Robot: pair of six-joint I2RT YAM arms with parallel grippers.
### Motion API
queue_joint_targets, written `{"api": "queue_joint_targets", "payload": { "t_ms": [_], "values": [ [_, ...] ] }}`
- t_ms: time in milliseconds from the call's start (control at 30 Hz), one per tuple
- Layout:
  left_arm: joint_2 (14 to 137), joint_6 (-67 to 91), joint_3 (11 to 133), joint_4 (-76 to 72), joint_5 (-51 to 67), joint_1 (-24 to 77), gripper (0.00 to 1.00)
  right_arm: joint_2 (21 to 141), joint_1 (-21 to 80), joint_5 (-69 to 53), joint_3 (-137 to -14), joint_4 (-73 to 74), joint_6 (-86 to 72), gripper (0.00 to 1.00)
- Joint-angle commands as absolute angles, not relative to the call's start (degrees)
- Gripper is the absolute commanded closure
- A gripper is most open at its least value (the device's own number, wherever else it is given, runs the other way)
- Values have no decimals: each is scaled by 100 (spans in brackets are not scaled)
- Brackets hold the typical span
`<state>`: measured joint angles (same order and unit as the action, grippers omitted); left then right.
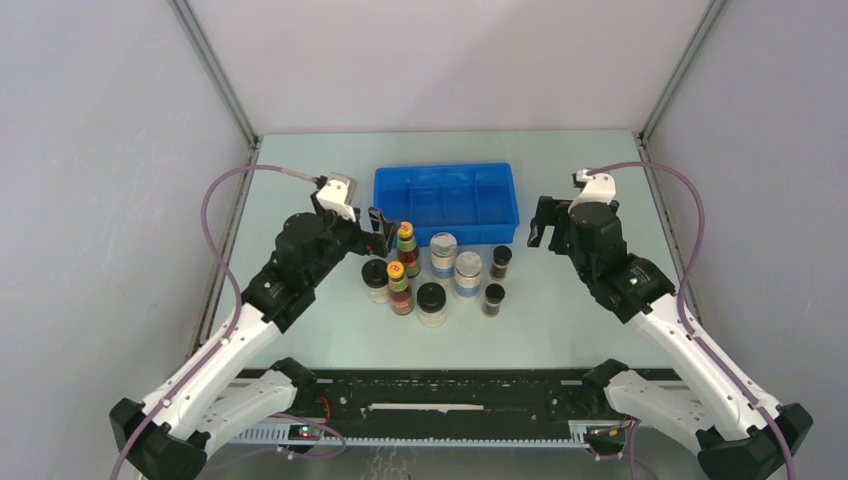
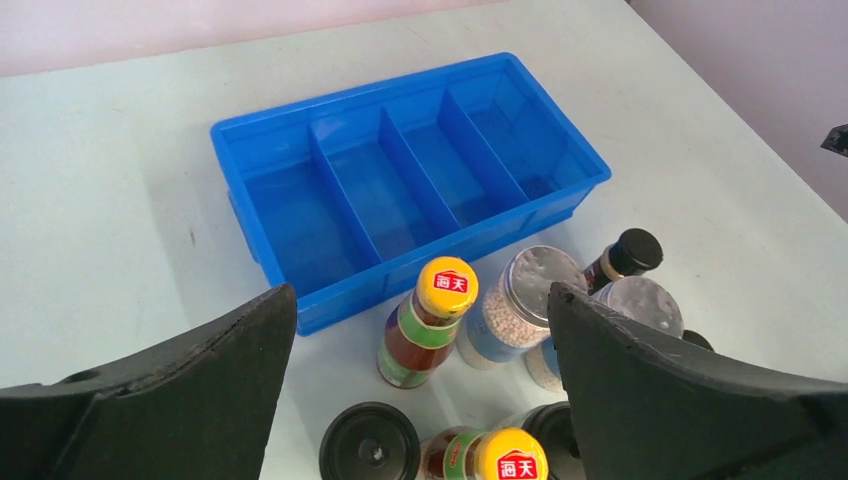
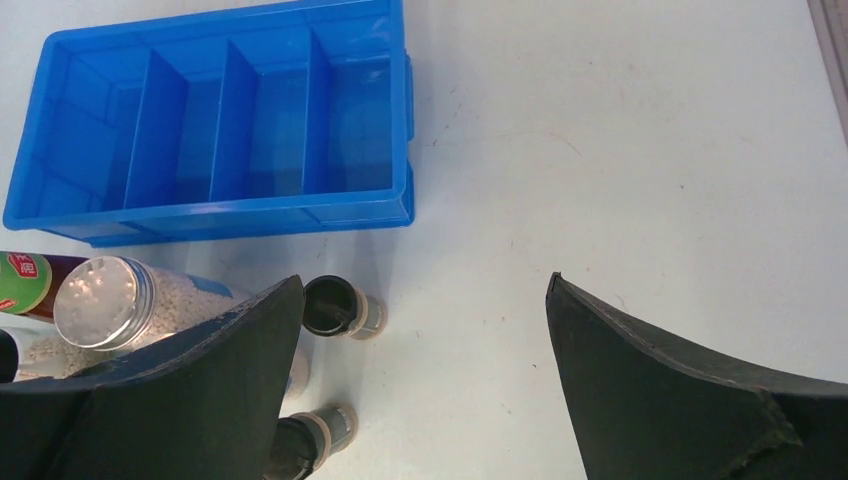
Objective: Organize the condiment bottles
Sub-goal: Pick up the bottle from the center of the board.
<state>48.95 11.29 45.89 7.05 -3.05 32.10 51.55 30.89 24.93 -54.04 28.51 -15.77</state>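
Note:
The rear red-labelled bottle's yellow cap [image 1: 406, 230] [image 2: 448, 286] is below my left gripper and to its right in the top view, so my left gripper will next move that way, go down and close.
The condiment bottles stand in a cluster in front of the blue tray [image 1: 446, 200]: two red-labelled bottles [image 1: 406, 245] [image 1: 400, 290], two silver-lidded jars [image 1: 443, 252] [image 1: 468, 272], two black-lidded jars [image 1: 376, 280] [image 1: 432, 302] and two dark vials [image 1: 501, 261] [image 1: 494, 299]. My left gripper [image 1: 383, 232] hangs open just left of the rear red-labelled bottle [image 2: 430, 320], which shows between its fingers in the left wrist view, untouched. My right gripper [image 1: 541, 222] is open to the right of the cluster, over bare table, with the vials [image 3: 340, 308] beside its left finger.
The tray [image 2: 400, 180] has four compartments, all bare, and sits at the table's middle rear. Grey enclosure walls close in the table on the left, right and back. A black rail runs along the near edge between the arm bases.

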Motion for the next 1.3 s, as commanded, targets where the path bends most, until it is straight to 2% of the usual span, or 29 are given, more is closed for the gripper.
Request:
{"api": "queue_joint_targets", "payload": {
  "t_ms": [0, 133, 300, 667, 1267],
  "values": [
    [4730, 798, 4952, 506, -701, 3311, 0, 5089, 3171, 2703, -5528, 2565, -1604, 0],
    [4862, 562, 4970, 404, -819, 3327, 0, 4921, 3233, 2543, -5528, 2323, -1553, 0],
    [5238, 320, 5016, 316, -727, 3333, 0, 4725, 3396, 2899, -5528, 2153, -1624, 0],
    [6162, 160, 5220, 21, -296, 3385, 0, 4983, 3530, 2954, -5426, 2144, -1569, 0],
    [6653, 42, 5245, 294, -308, 3759, 7, 5041, 3551, 3059, -5383, 2071, -1503, 0]
  ]
}}
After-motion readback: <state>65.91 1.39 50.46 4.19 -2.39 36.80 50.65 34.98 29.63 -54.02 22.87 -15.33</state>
